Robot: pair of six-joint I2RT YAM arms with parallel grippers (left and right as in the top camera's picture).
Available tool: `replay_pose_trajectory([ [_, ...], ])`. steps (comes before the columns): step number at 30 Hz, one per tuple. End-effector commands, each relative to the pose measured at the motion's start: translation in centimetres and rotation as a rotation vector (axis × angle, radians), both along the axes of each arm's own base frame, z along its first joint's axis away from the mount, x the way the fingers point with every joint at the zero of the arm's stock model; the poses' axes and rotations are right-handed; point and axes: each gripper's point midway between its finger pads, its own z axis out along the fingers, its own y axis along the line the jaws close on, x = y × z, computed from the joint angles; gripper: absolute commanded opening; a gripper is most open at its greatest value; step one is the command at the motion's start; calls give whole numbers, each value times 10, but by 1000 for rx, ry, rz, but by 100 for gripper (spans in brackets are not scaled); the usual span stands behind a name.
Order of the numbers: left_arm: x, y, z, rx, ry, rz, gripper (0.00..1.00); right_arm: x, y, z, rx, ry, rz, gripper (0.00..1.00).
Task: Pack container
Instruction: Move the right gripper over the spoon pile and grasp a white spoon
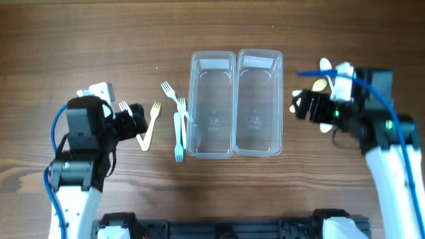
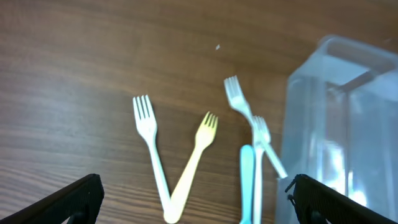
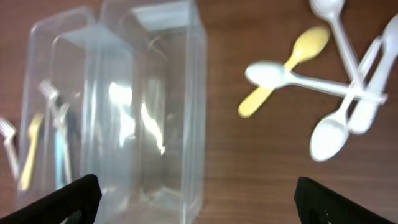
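Note:
My right gripper will next go down toward the spoons and turn across the white spoon's handle near its bowl (image 3: 300, 81).
The clear two-tub container (image 1: 236, 99) stands empty at the table's middle. Several plastic forks lie to its left: a white fork (image 2: 148, 140) and a yellow fork (image 2: 198, 152) forming a V, two more white forks (image 2: 239, 99), and a light blue fork (image 2: 247, 180) beside the container wall (image 2: 336, 124). My left gripper (image 1: 138, 119) is open and empty, hovering over the handle ends of the V (image 2: 196, 208). Several spoons lie to the right: a yellow spoon (image 3: 292, 62) and white spoons (image 3: 336, 124). My right gripper (image 1: 299, 106) is open and empty (image 3: 196, 205), between the container (image 3: 124, 93) and the spoons.
The wooden table (image 1: 80, 46) carries only the cutlery and the container. The spoons (image 1: 323, 66) are partly hidden under the right arm in the overhead view. The arm bases stand at the front edge.

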Motion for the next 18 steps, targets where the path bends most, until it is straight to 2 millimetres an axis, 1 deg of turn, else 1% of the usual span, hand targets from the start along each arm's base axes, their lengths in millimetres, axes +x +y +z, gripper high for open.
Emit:
replay_pose_trajectory([
  [1, 8, 15, 4, 85, 1, 45, 100, 30, -14, 14, -100, 13, 14, 100],
  [3, 8, 17, 4, 93, 0, 52, 100, 42, -14, 12, -100, 27, 15, 100],
  [5, 7, 17, 3, 93, 7, 51, 100, 44, -18, 7, -122, 38, 14, 100],
  [8, 3, 17, -1, 94, 32, 50, 100, 49, -29, 6, -187, 26, 8, 99],
  [9, 2, 17, -2, 94, 34, 50, 100, 54, -33, 6, -204, 16, 12, 99],
  [11, 2, 17, -2, 94, 33, 50, 100, 69, -46, -2, -216, 6, -24, 100],
  [12, 2, 17, -2, 94, 33, 50, 100, 78, -54, -10, -223, 9, -28, 100],
  [13, 2, 17, -2, 94, 33, 50, 100, 83, -61, -22, -220, 36, -37, 100],
  [14, 2, 17, -2, 94, 33, 50, 100, 85, -67, -41, -211, 91, -44, 100],
  [16, 2, 17, -2, 94, 33, 50, 100, 90, -69, -75, -219, 166, 13, 100],
  [17, 2, 17, -2, 94, 33, 50, 100, 92, -70, -84, -230, 180, 43, 100],
  [18, 2, 17, -2, 94, 33, 50, 100, 100, -70, -94, -250, 177, 88, 100],
])
